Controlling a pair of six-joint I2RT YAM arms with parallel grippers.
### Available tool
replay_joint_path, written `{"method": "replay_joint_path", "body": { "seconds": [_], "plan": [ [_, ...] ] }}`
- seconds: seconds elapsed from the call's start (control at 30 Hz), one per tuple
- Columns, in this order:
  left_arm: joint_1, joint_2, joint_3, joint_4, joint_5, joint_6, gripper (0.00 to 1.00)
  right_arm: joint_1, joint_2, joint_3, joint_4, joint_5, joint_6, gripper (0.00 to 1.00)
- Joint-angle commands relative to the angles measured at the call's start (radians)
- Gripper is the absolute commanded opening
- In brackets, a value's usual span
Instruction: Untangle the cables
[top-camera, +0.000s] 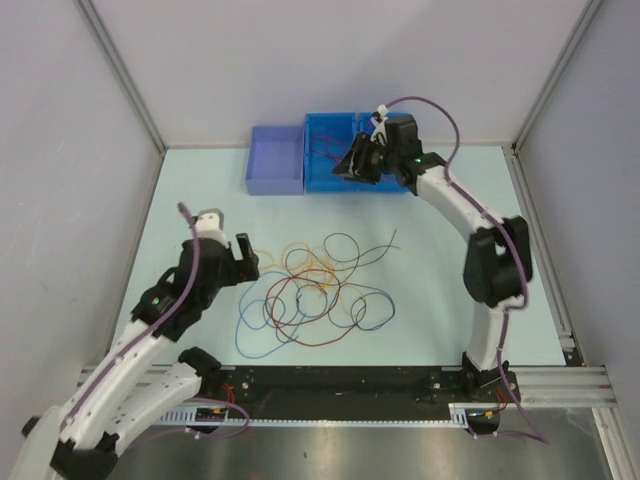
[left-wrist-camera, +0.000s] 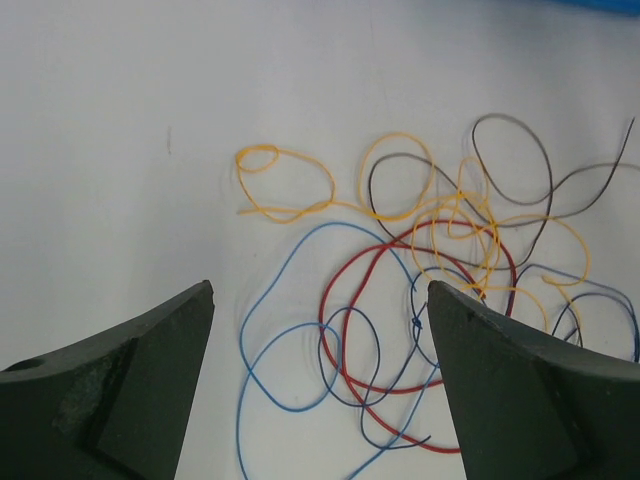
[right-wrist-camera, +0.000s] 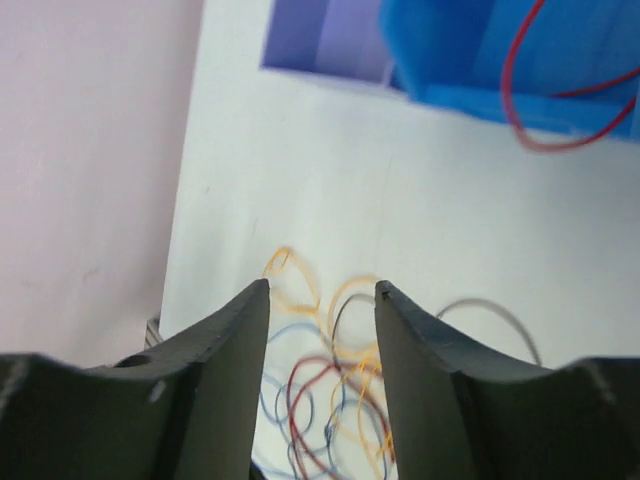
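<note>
The robot's left gripper should move down onto the outer curve of the light blue cable (left-wrist-camera: 262, 300), because that part of the cable is clear of the red and orange cables.
A tangle of thin cables (top-camera: 315, 290) in red, orange-yellow, black and blue lies on the pale table, in the middle. My left gripper (top-camera: 250, 262) is open and empty, just left of the tangle. Its wrist view shows the blue strand (left-wrist-camera: 290, 330), the red strand (left-wrist-camera: 350, 290), the orange loops (left-wrist-camera: 300, 190) and a black loop (left-wrist-camera: 520, 170) ahead of the gripper (left-wrist-camera: 320, 290). My right gripper (top-camera: 347, 170) is open and empty above the blue bin (top-camera: 325, 182). One red cable (top-camera: 325, 150) lies in that bin and also shows in the right wrist view (right-wrist-camera: 540, 110). The right gripper (right-wrist-camera: 322, 288) looks back down at the tangle.
A purple bin (top-camera: 275, 165) stands against the left side of the blue bin at the table's far edge. Grey walls with metal rails close in the left, back and right. A black rail with the arm bases runs along the near edge (top-camera: 340, 385).
</note>
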Motion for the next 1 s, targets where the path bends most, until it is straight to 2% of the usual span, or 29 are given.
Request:
{"method": "replay_joint_path", "body": {
  "seconds": [0.0, 0.03, 0.17, 0.23, 0.33, 0.43, 0.53, 0.97],
  "plan": [
    [-0.015, 0.147, 0.028, 0.116, 0.043, -0.075, 0.92, 0.042, -0.373, -0.289, 0.093, 0.116, -0.057, 0.55],
    [-0.038, 0.181, 0.028, 0.131, 0.026, -0.083, 0.92, 0.047, -0.413, -0.351, 0.09, 0.133, -0.056, 0.59],
    [-0.069, 0.339, 0.039, 0.158, -0.123, -0.115, 0.9, 0.087, -0.549, -0.563, 0.049, 0.207, -0.04, 0.6],
    [-0.069, 0.378, 0.041, 0.147, -0.154, -0.148, 0.89, 0.123, -0.598, -0.679, 0.056, 0.234, -0.034, 0.6],
    [-0.069, 0.442, 0.029, 0.115, -0.221, -0.205, 0.88, 0.165, -0.644, -0.813, 0.089, 0.268, -0.017, 0.6],
    [-0.064, 0.482, -0.001, 0.125, -0.229, -0.218, 0.88, 0.171, -0.665, -0.934, 0.165, 0.259, 0.035, 0.59],
    [-0.049, 0.504, -0.033, 0.136, -0.204, -0.236, 0.88, 0.186, -0.656, -0.988, 0.245, 0.228, 0.055, 0.58],
    [0.002, 0.597, -0.131, 0.202, -0.082, -0.288, 0.78, 0.183, -0.612, -1.042, 0.285, 0.219, 0.044, 0.56]
  ]
}}
